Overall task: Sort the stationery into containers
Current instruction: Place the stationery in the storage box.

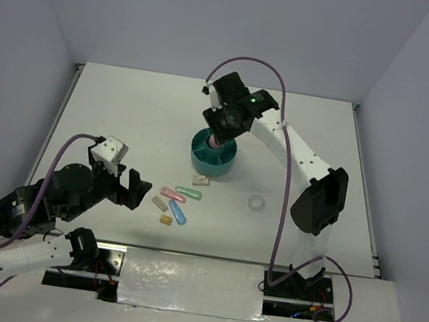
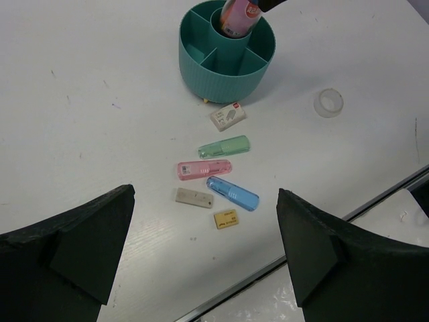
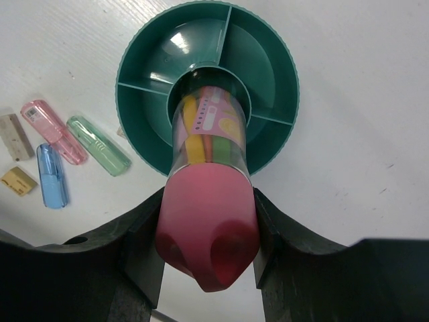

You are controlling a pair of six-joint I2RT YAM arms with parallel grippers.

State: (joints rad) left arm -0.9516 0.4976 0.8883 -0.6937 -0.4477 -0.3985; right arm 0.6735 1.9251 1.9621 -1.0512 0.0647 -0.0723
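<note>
The robot's left gripper should move down and to the right in the top view and turn to straddle the small beige eraser [image 1: 165, 219], because it lies unsorted outside the organiser [image 1: 203, 155].
The teal organiser [image 1: 203, 155] stands mid-table. My right gripper [image 3: 208, 228] is shut on the pink cylindrical tube [image 3: 208, 201], upright, its lower end inside the organiser's central cup [image 3: 231, 94]. The tube also shows in the left wrist view [image 2: 238, 17]. On the table near the organiser [image 2: 228, 74] lie a white eraser [image 2: 228, 116], a green capsule [image 2: 224, 146], a pink capsule [image 2: 204, 169], a blue capsule [image 2: 232, 193], a grey eraser [image 2: 194, 197] and a small beige eraser [image 2: 226, 219]. The clear tape ring [image 2: 328, 102] lies to the right. My left gripper [image 2: 204, 255] is open and empty, near the capsules.
The table's near edge with a metal strip [image 2: 322, 231] runs just in front of the small items. Side walls enclose the white table [image 1: 141, 108]. The right arm's black elbow [image 1: 319, 198] hangs above the table right of the tape ring [image 1: 256, 203].
</note>
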